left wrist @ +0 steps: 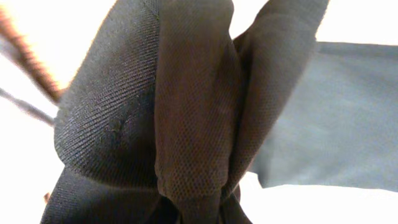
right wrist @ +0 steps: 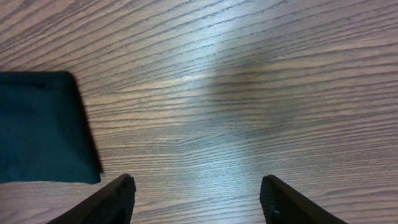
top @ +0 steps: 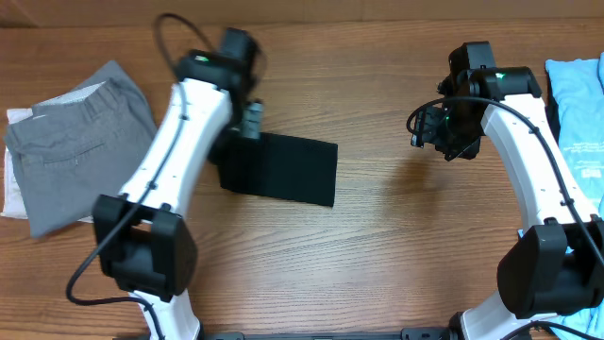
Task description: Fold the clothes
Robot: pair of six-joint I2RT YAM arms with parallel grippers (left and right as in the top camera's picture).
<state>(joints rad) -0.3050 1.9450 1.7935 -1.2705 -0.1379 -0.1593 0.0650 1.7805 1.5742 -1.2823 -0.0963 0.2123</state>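
Observation:
I will next carry the cloth in my left gripper to the right in the overhead view, over the garment's flat end (top: pixel 315 168) (left wrist: pixel 357 118), and let it go.
A folded black garment (top: pixel 283 170) lies on the table at centre left. My left gripper (top: pixel 247 121) is at its upper left corner, shut on the cloth. In the left wrist view bunched black fabric (left wrist: pixel 193 112) fills the frame and hides the fingers. My right gripper (top: pixel 427 127) hovers above bare wood to the right of the garment, open and empty. In the right wrist view its fingers (right wrist: pixel 198 199) are spread wide, and the black garment's corner (right wrist: pixel 43 127) lies at the left.
Folded grey trousers (top: pixel 80 142) lie on white cloth (top: pixel 13 179) at the far left. Light blue garments (top: pixel 578 104) lie at the far right edge. Bare wood lies between the black garment and the right arm.

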